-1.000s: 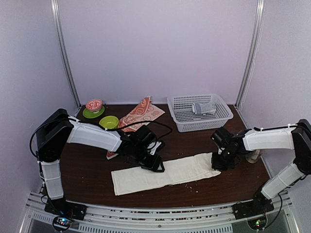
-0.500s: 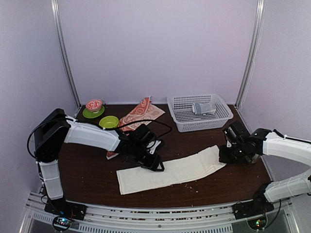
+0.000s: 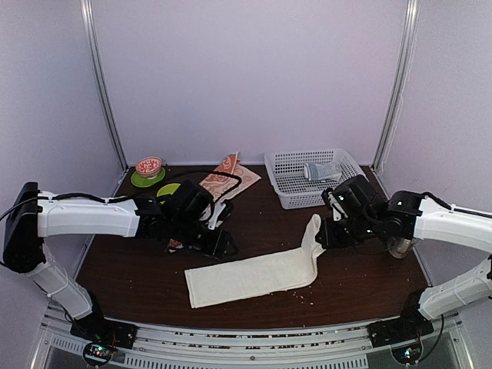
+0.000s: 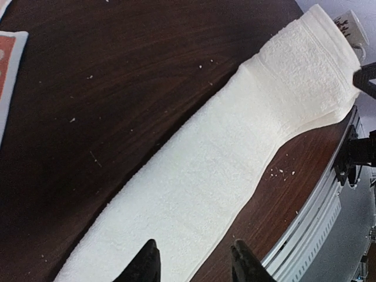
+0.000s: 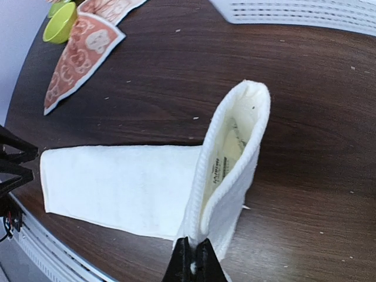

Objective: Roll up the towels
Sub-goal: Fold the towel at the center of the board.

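My right gripper moves down and to the left in the top view next. It releases the towel's curled end over the towel's flat end point(image 3: 200, 287) point(image 5: 60, 178), which lies below it that way.
The cream-white towel point(image 3: 246, 277) lies as a long folded strip near the table's front edge. My right gripper point(image 3: 323, 237) is shut on its right end and holds that end lifted and curled over; in the right wrist view the end point(image 5: 232, 155) stands up from my gripper point(image 5: 194, 258). My left gripper point(image 3: 219, 244) is open and empty, just above the towel's back edge; in the left wrist view the towel point(image 4: 223, 158) runs past my fingertips point(image 4: 147, 258). The orange-red towel point(image 3: 223, 181) with white circles lies at the back, also in the right wrist view point(image 5: 79, 53).
A white basket point(image 3: 280, 184) at back right holds a pale grey-blue cloth bundle point(image 3: 321, 171). A green bowl point(image 3: 171, 192) and a red bowl on a green saucer point(image 3: 147, 171) stand at back left. The front metal rail point(image 3: 246, 342) runs below.
My right gripper has lifted the towel's right end and carried it leftward, folding it over. My left gripper has pulled back to the left, off the towel.
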Tool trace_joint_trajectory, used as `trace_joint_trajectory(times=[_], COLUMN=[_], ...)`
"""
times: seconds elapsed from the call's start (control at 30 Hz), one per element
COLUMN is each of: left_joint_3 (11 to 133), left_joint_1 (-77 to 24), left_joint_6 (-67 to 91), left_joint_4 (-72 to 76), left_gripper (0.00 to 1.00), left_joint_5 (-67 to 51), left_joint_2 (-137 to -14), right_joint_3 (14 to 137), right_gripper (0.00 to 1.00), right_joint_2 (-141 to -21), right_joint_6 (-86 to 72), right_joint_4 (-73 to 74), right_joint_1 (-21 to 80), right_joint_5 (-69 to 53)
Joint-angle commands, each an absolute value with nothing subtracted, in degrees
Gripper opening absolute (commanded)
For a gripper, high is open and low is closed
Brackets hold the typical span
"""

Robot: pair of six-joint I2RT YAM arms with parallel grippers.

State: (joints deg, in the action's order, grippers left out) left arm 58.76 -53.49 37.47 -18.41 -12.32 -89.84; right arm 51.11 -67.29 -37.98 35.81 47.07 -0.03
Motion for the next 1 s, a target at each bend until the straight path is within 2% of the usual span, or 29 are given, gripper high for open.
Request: trace_joint_trajectory(times=[0.0,0.3,0.53,0.97], left_joint_3=[54.53,41.91,36.4,32.14], left_joint_1=[-53.09,-53.0,-53.0,-52.94], left_joint_6=[39.4,44.09,46.63,48.54], left_joint_4=[-22.0,-25.94,-26.4,-25.37], left_gripper=[0.42,0.42,0.42,0.42], left_joint_5=[-7.12,3.63,9.22,9.9], left_joint_2=[-82.64,-61.46,-51.26,-48.98], right_joint_3=[55.49,66.14,73.39,82.39], right_gripper=[0.0,0.0,0.0,0.0], right_joint_2=[-73.34,-89.45,-100.14,-109.33], right_joint_6=[-38.83,-39.45,-38.73,-41.79], right_joint_4=[29.94,23.11,22.85,23.35], right_joint_1=[53.17,63.67,67.12,70.27], right_joint_5=[-3.01,-9.62,-11.41,-10.48])
